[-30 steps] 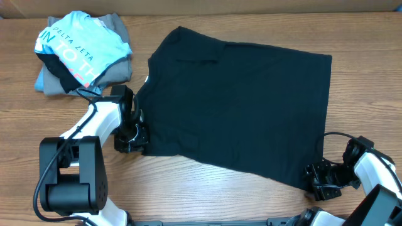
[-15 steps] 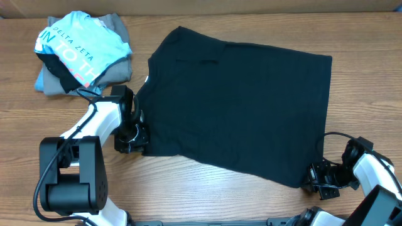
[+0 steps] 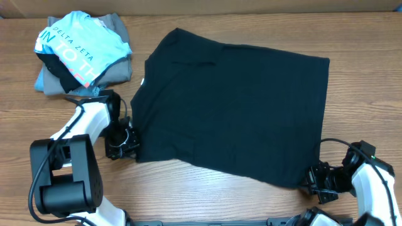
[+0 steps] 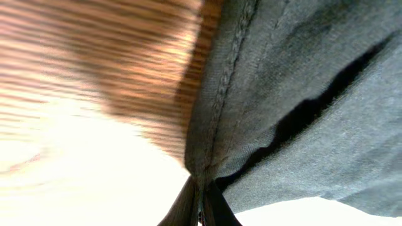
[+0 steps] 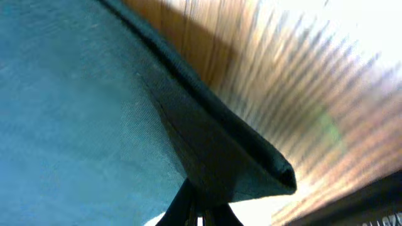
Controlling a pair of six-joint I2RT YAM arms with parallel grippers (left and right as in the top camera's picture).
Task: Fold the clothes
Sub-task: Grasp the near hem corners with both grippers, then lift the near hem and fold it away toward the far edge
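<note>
The clothes' near part is still unfolded, so next my right gripper should lift their near corner outward over the clothes (image 3: 232, 110) beside their side edge and release it.
The clothes (image 3: 232, 110), a plain black garment, lie spread flat across the middle of the wooden table. My left gripper (image 3: 129, 143) is shut on the clothes' near-left corner; in the left wrist view the hemmed edge (image 4: 217, 100) runs down into the closed jaws of my left gripper (image 4: 201, 210). My right gripper (image 3: 313, 181) is shut on the near-right corner. In the right wrist view a folded corner of the clothes (image 5: 232, 163) is pinched between the jaws of my right gripper (image 5: 198, 213).
A light blue shirt printed "DELTA ZETA" (image 3: 78, 47) lies on a grey folded garment (image 3: 113, 69) at the back left. Bare wood table (image 3: 188, 194) runs along the front between the arms.
The right gripper has closed on the near-right corner. The left gripper has pulled its corner leftward and slightly toward the front, and the whole garment has shifted a little left.
</note>
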